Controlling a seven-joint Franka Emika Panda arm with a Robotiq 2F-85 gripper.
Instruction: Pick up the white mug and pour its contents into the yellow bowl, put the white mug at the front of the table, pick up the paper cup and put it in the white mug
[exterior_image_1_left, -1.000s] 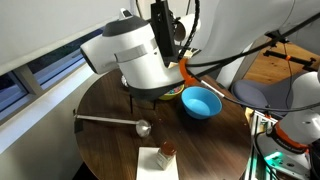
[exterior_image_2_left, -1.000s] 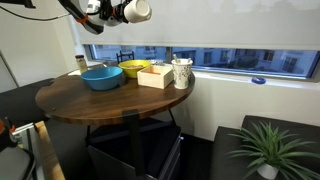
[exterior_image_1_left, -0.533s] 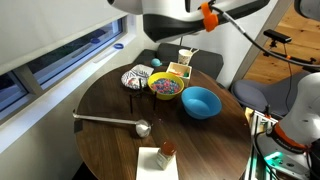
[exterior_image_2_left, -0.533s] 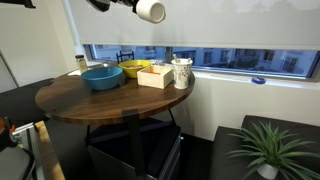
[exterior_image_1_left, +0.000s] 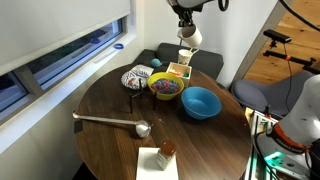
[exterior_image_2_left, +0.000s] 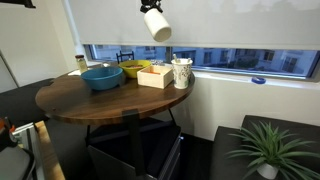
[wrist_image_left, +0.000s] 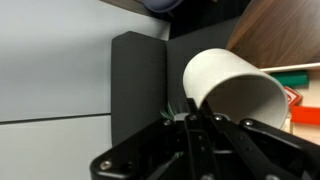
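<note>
I will next swing my gripper toward the bowl and lower, turning the tilted mug upright to release it, as clear tabletop beside the patterned bowl lies below.
My gripper is high in the air above the far edge of the table, shut on the rim of the white mug. The mug hangs tilted below it and its handle is hidden. It shows in both exterior views and fills the wrist view, just above the fingers. The yellow bowl with a dark multicoloured inside sits mid-table, also seen from the side. The paper cup stands at the table's edge, below the mug.
A blue bowl sits beside the yellow one. A black-and-white patterned bowl and a small open box lie near the far edge. A metal ladle and a paper napkin with a small brown thing on it lie nearer the camera.
The arm has swung from high over the table, close to the camera, away to the far edge. It has carried the mug with it.
</note>
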